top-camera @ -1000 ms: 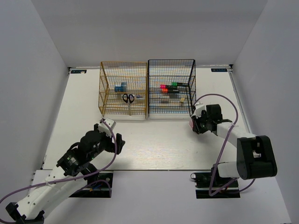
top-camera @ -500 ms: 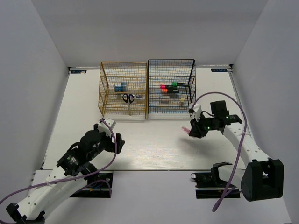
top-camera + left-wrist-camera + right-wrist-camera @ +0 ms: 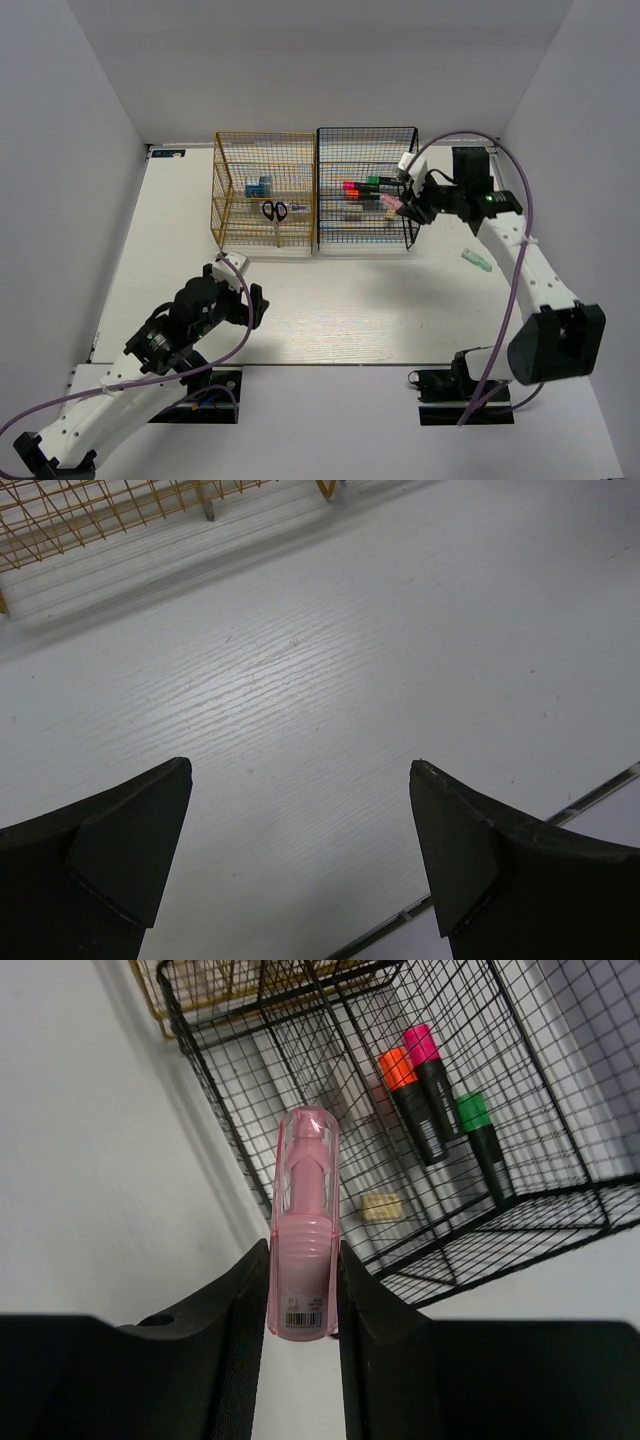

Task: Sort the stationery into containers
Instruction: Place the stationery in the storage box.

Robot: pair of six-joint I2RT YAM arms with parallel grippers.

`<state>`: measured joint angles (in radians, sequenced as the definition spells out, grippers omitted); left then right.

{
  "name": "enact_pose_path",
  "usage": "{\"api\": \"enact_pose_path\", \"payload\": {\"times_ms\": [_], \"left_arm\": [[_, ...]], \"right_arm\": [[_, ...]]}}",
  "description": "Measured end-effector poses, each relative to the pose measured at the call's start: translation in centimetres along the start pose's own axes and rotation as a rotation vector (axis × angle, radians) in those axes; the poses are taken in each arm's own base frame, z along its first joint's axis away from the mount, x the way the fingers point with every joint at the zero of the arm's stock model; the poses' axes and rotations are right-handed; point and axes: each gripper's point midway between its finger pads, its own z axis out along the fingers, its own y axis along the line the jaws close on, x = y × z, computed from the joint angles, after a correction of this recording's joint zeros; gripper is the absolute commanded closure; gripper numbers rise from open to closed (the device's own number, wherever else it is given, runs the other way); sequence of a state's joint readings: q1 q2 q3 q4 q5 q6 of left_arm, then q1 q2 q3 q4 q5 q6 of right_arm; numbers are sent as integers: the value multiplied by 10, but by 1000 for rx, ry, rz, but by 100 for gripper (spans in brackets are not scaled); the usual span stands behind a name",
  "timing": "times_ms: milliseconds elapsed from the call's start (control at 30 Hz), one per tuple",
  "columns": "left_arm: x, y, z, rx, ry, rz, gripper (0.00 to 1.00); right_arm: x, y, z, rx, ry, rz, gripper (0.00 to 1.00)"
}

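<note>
Next, my right gripper turns the pink piece and lowers it over the near row of the black rack, since that row has free space.
My right gripper [image 3: 405, 205] is shut on a pink translucent piece [image 3: 303, 1220] and holds it raised at the right top edge of the black rack [image 3: 366, 133]. In the right wrist view the black rack [image 3: 300, 1050] holds highlighters with orange [image 3: 395, 1065], pink [image 3: 420, 1043] and green [image 3: 472, 1112] ends and a small beige piece [image 3: 381, 1205]. The golden-yellow rack [image 3: 264, 137] holds black-handled scissors [image 3: 275, 211] and a blue tub [image 3: 258, 186]. My left gripper [image 3: 300, 820] is open and empty over bare table, near the front left.
A small pale green item [image 3: 477, 260] lies on the table right of the black rack. Grey walls close in the table on the left, back and right. The gold rack's base [image 3: 90, 520] shows at the top of the left wrist view.
My right arm has swung up and back from the table in front of the black rack to its right top edge, carrying the pink piece. The left arm has stayed still.
</note>
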<state>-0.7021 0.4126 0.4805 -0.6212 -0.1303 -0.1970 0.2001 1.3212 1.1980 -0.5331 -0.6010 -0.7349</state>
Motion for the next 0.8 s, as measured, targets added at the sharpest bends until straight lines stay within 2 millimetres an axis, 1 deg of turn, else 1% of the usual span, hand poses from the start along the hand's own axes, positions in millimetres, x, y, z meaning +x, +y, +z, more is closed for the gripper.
{"api": "enact_pose_path", "payload": {"times_ms": [33, 133, 233, 367, 433, 600, 700, 767, 800], "left_arm": [[0, 0, 0, 0, 2, 0, 0], [1, 0, 1, -1, 6, 1, 0], [2, 0, 1, -2, 10, 2, 0], [4, 1, 3, -5, 22, 4, 0], [5, 1, 3, -7, 27, 3, 0], [6, 2, 5, -10, 39, -2, 0], [7, 2, 5, -9, 44, -3, 0], [8, 2, 5, -9, 46, -3, 0], [8, 2, 5, -9, 46, -4, 0]], "right_arm": [[-3, -7, 5, -4, 1, -35, 99], [-4, -26, 22, -16, 22, -145, 100], [3, -37, 37, -25, 62, -254, 100], [13, -45, 45, -27, 112, -397, 100], [14, -50, 46, -18, 127, -464, 97], [16, -53, 47, -22, 143, -549, 91], [23, -49, 50, -41, 154, -565, 91], [31, -44, 53, -59, 163, -566, 87], [34, -42, 55, -67, 167, -565, 80]]}}
